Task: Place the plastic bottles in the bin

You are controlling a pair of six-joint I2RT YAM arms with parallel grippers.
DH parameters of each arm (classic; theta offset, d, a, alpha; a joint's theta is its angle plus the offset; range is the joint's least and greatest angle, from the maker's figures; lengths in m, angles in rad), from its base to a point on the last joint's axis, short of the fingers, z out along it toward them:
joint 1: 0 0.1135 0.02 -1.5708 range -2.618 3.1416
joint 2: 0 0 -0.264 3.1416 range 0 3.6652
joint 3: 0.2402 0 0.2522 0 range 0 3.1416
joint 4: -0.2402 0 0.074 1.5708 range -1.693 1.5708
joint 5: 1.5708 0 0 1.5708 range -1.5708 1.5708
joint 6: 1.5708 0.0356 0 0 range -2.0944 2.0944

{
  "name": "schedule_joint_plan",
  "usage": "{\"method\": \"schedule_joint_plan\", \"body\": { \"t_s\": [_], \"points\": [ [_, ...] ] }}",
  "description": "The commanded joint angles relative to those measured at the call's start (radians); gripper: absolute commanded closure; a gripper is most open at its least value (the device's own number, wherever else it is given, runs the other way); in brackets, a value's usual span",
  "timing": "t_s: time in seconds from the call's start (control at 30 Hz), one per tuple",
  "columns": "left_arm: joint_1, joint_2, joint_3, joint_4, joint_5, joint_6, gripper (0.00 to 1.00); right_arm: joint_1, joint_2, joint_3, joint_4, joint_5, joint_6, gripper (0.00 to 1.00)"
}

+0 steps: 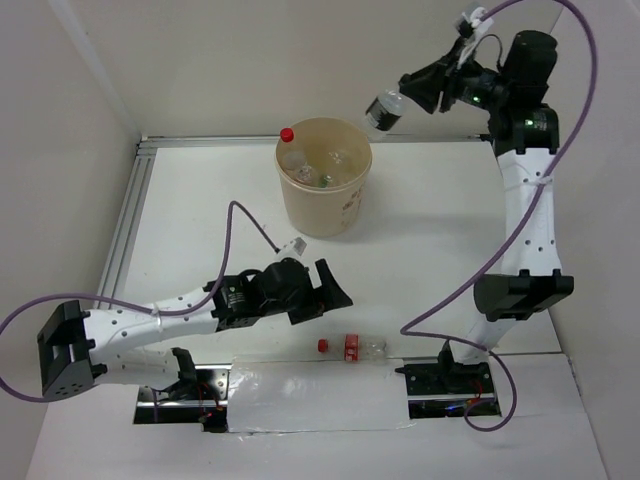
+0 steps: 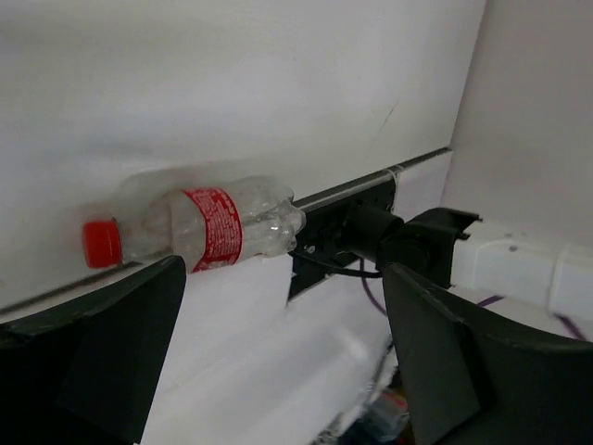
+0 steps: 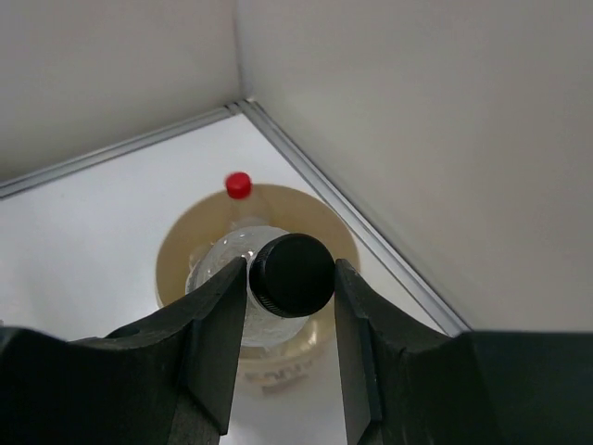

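Observation:
I will next move my open left gripper down and back toward the front edge of the table, onto the clear part beside the red cap (image 1: pixel 338 347) (image 2: pixel 159 230), because the bottle is lying on its side.
The beige bin (image 1: pixel 338 215) stands at the back middle of the table with several clear bottles inside; a red-capped one (image 1: pixel 287 137) pokes above its far-left rim. My right gripper (image 1: pixel 408 90) is shut on a clear black-capped bottle (image 1: pixel 383 110), held high beside the bin's right rim. In the right wrist view the black cap (image 3: pixel 293 274) sits between my fingers, above the bin (image 3: pixel 329 218). A red-capped, red-labelled bottle (image 1: pixel 352 346) lies on its side near the front edge. My left gripper (image 1: pixel 328 298) is open and empty just left of and above it, jaws facing it (image 2: pixel 208 227).
An aluminium rail (image 1: pixel 133 205) runs along the table's left and back edges, with white walls close behind. The right arm's base (image 1: pixel 450 378) and its cable sit just right of the lying bottle. A white sheet (image 1: pixel 310 395) covers the front edge.

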Motion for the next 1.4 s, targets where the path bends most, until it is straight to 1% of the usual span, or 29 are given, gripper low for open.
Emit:
{"method": "schedule_joint_plan", "body": {
  "t_s": [0.0, 0.03, 0.13, 0.17, 0.2, 0.23, 0.27, 0.3, 0.33, 0.37, 0.4, 0.43, 0.5, 0.53, 0.6, 0.63, 0.67, 0.77, 0.8, 0.9, 0.93, 0.97, 1.1, 1.17, 1.2, 1.3, 1.33, 1.37],
  "points": [
    [0.001, 0.02, 0.003, -0.089, 0.012, -0.357, 0.0, 0.105, 0.054, -0.049, 0.214, 0.013, 0.076, 1.0],
    [0.001, 0.02, -0.026, -0.089, 0.021, -0.398, 0.0, 0.137, 0.071, -0.049, 0.214, 0.022, 0.06, 1.0],
    [0.001, 0.041, -0.048, -0.08, 0.041, -0.526, 0.0, 0.186, 0.136, -0.06, 0.223, 0.044, 0.04, 1.0],
    [-0.008, 0.052, -0.048, -0.08, 0.041, -0.541, 0.0, 0.195, 0.146, -0.074, 0.223, 0.071, 0.04, 0.99],
    [-0.008, 0.061, -0.036, -0.091, 0.041, -0.558, 0.0, 0.195, 0.166, -0.083, 0.223, 0.072, 0.03, 0.75],
    [-0.008, 0.089, -0.008, -0.104, 0.041, -0.58, 0.0, 0.206, 0.166, -0.092, 0.223, 0.081, 0.016, 0.55],
    [-0.008, 0.103, 0.006, -0.121, 0.041, -0.592, 0.0, 0.206, 0.177, -0.101, 0.207, 0.081, 0.016, 0.39],
    [-0.008, 0.118, 0.02, -0.164, 0.052, -0.606, 0.0, 0.206, 0.177, -0.111, 0.194, 0.081, 0.016, 0.28],
    [-0.008, 0.135, 0.033, -0.184, 0.063, -0.632, 0.0, 0.18, 0.159, -0.138, 0.194, 0.06, 0.029, 0.2],
    [-0.008, 0.165, 0.047, -0.2, 0.078, -0.643, 0.0, 0.169, 0.142, -0.163, 0.194, 0.038, 0.029, 0.16],
    [-0.017, 0.184, 0.047, -0.215, 0.11, -0.655, 0.0, 0.155, 0.121, -0.192, 0.203, 0.029, 0.045, 0.16],
    [-0.018, 0.205, 0.062, -0.255, 0.136, -0.688, 0.0, 0.142, 0.067, -0.262, 0.217, 0.018, 0.045, 0.16],
    [-0.018, 0.268, 0.073, -0.255, 0.173, -0.698, 0.0, 0.097, 0.009, -0.337, 0.217, -0.022, 0.054, 0.15],
    [-0.018, 0.284, 0.073, -0.244, 0.21, -0.698, 0.0, 0.077, -0.054, -0.423, 0.228, -0.039, 0.054, 0.15],
    [-0.028, 0.305, 0.073, -0.215, 0.219, -0.709, 0.0, 0.034, -0.117, -0.514, 0.237, -0.072, 0.054, 0.15],
    [-0.037, 0.314, 0.09, -0.224, 0.239, -0.709, 0.0, 0.021, -0.178, -0.555, 0.237, -0.073, 0.043, 0.15],
    [-0.038, 0.327, 0.101, -0.238, 0.239, -0.709, 0.0, -0.002, -0.206, -0.633, 0.237, -0.083, 0.031, 0.15],
    [-0.038, 0.351, 0.116, -0.286, 0.277, -0.723, 0.0, -0.055, -0.295, -0.753, 0.237, -0.115, 0.022, 0.13],
    [-0.038, 0.362, 0.116, -0.286, 0.287, -0.732, 0.0, -0.065, -0.309, -0.773, 0.237, -0.135, 0.013, 0.13],
    [-0.038, 0.417, 0.116, -0.214, 0.296, -0.741, 0.0, -0.107, -0.36, -0.845, 0.217, -0.146, -0.009, 0.13],
    [-0.038, 0.458, 0.132, -0.18, 0.296, -0.732, 0.0, -0.128, -0.378, -0.87, 0.202, -0.158, -0.023, 0.13],
    [-0.025, 0.459, 0.132, -0.18, 0.296, -0.723, 0.0, -0.128, -0.378, -0.881, 0.19, -0.158, -0.032, 0.13],
    [-0.015, 0.58, 0.251, -0.18, 0.296, -0.669, 0.0, -0.193, -0.412, -0.925, 0.102, -0.192, -0.104, 0.13],
    [-0.015, 0.626, 0.296, -0.18, 0.296, -0.641, 0.1, -0.216, -0.424, -0.945, 0.063, -0.215, -0.142, 0.13],
    [-0.015, 0.626, 0.328, -0.18, 0.285, -0.632, 0.23, -0.236, -0.435, -0.954, 0.046, -0.215, -0.159, 0.13],
    [-0.015, 0.592, 0.342, -0.18, 0.227, -0.591, 0.45, -0.274, -0.456, -1.002, -0.004, -0.237, -0.202, 0.15],
    [-0.002, 0.577, 0.342, -0.18, 0.213, -0.579, 0.66, -0.285, -0.456, -1.013, -0.027, -0.237, -0.211, 0.15],
    [-0.002, 0.543, 0.342, -0.18, 0.186, -0.543, 0.74, -0.296, -0.467, -1.036, -0.036, -0.247, -0.23, 0.17]
  ]
}}
